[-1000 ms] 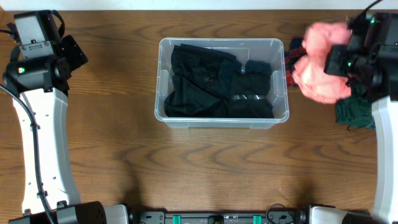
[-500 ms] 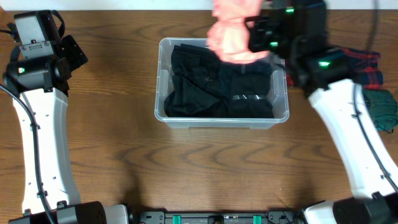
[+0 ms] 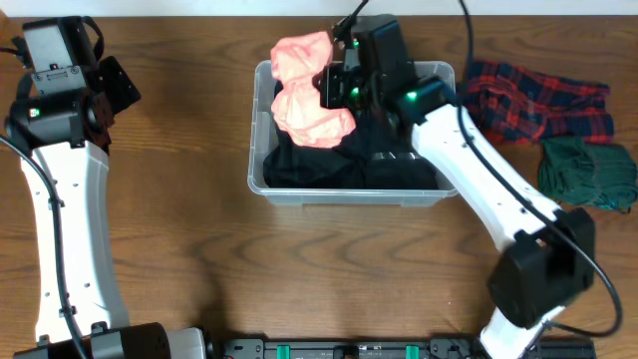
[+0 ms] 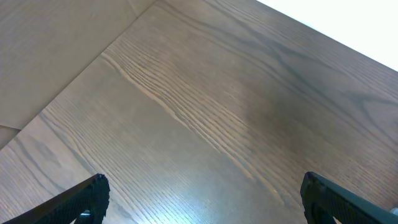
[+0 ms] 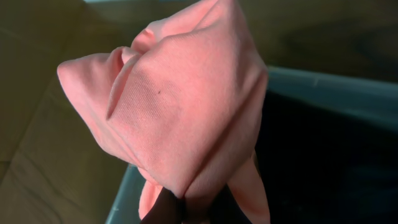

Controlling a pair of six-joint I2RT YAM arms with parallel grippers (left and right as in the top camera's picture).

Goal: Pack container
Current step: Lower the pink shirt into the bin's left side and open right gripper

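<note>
The robot's right gripper will next lower the pink garment onto the black clothing (image 3: 399,165) inside the container and let go of it, because the pink garment is already held above the container's left side, where it should go.
The clear plastic container (image 3: 261,181) sits at the table's middle back with black clothing (image 3: 399,165) inside. My right gripper (image 3: 337,88) is shut on a pink garment (image 3: 307,100) and holds it over the container's left half. In the right wrist view the pink garment (image 5: 180,118) fills the middle, bunched above my fingers (image 5: 186,208), with the container rim (image 5: 329,84) behind it. My left gripper (image 4: 202,196) is open and empty over bare wood; its arm (image 3: 60,100) stands at the far left.
A red plaid cloth (image 3: 533,100) and a dark green cloth (image 3: 588,172) lie on the table right of the container. The table's back edge runs just behind the container.
My right gripper has swung left with the pink garment, from the right of the container to over its left half, and lower. The left arm has not moved.
</note>
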